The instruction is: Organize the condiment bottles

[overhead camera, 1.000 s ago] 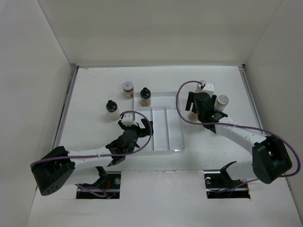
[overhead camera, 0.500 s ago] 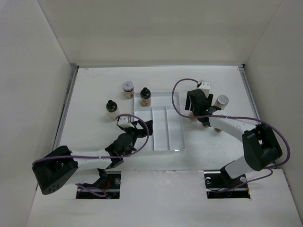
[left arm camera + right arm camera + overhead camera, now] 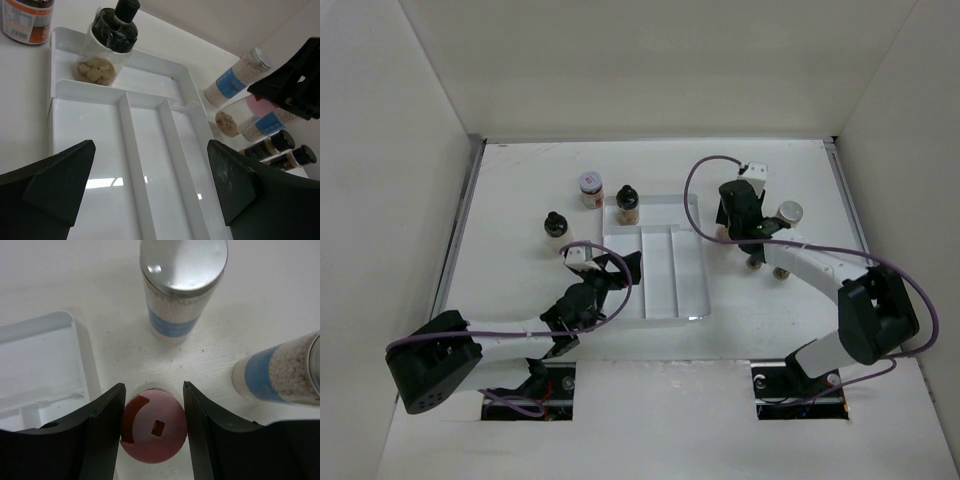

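Note:
The robot's right hand will raise the pink-capped bottle (image 3: 155,440) next and then bring it down there.
My right gripper (image 3: 154,427) is shut on the pink-capped bottle (image 3: 155,440), its fingers (image 3: 102,425) pressing the cap from both sides. Two silver-capped, blue-labelled bottles (image 3: 182,285) (image 3: 285,372) stand just beyond it. In the top view the right gripper (image 3: 733,222) hides the pink cap, right of the clear tray (image 3: 660,290). My left gripper (image 3: 152,190) hangs open over the tray (image 3: 95,135), holding nothing. A black-capped bottle (image 3: 107,45) stands in the tray's far compartment. A brown jar (image 3: 590,189) and another black-capped bottle (image 3: 554,226) stand left of the tray.
Two small brown black-capped bottles (image 3: 272,145) (image 3: 295,157) stand on the table right of the tray, near the right arm (image 3: 810,265). White walls enclose the table on three sides. The left arm (image 3: 510,325) reaches in from the near left.
The right gripper's fingers have closed onto the pink cap, and its wrist has shifted slightly back. The left gripper has stayed open over the tray, barely moving.

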